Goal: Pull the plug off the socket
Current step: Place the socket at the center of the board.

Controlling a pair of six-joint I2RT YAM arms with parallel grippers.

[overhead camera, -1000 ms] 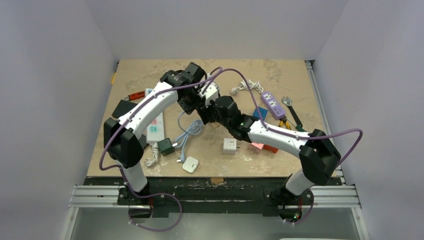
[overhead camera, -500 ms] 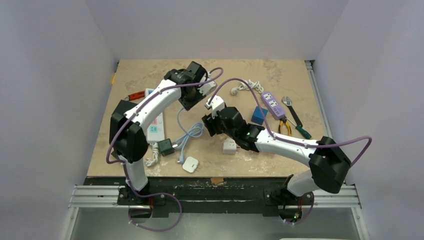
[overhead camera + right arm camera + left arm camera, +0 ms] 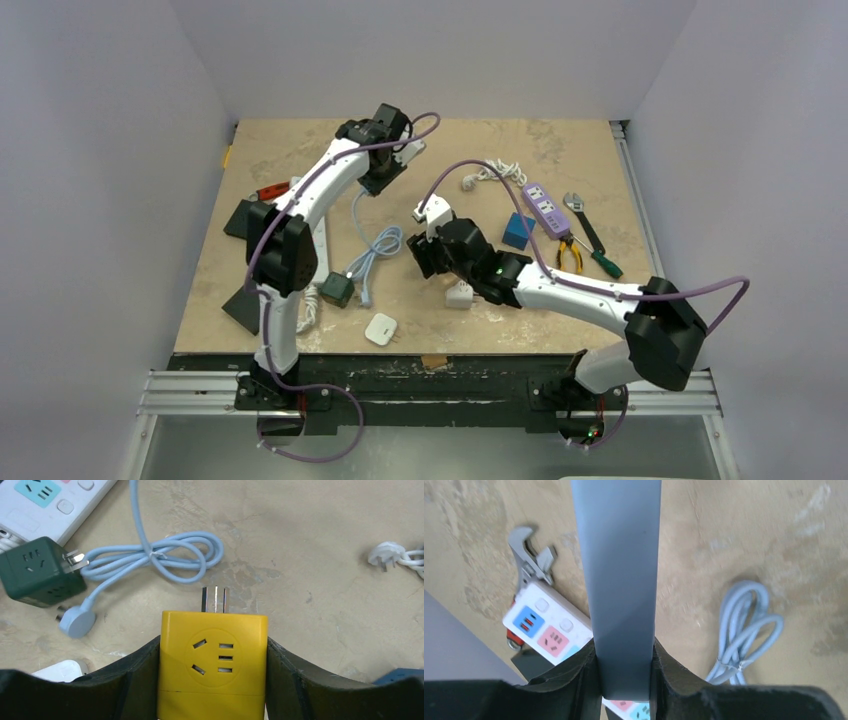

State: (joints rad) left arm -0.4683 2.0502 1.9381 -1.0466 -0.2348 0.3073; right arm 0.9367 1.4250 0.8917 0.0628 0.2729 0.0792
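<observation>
The left gripper brings the flat grey socket block down and outward to the table (image 3: 682,555) and opens next, since the yellow plug is already apart from the block.
My left gripper (image 3: 624,655) is shut on a long flat grey socket block (image 3: 616,570) that sticks out past its fingers. In the top view my left gripper (image 3: 395,155) holds it at the far middle of the table. My right gripper (image 3: 213,644) is shut on a yellow cube plug (image 3: 212,670), whose metal prongs (image 3: 215,599) are bare and point away over the table. In the top view my right gripper (image 3: 428,228) is at the table's middle, well apart from the left one. Plug and socket block are separate.
A white power strip (image 3: 549,630) with coloured sockets and a wrench (image 3: 531,550) lie below my left gripper. A light blue cable (image 3: 165,555), a dark green cube (image 3: 37,572) and a white plug (image 3: 387,555) lie ahead of my right gripper. A purple strip (image 3: 545,205) lies right.
The two grippers were together on the joined pieces. The left one has moved to the far side with the grey block, the right one back toward the near side with the yellow plug.
</observation>
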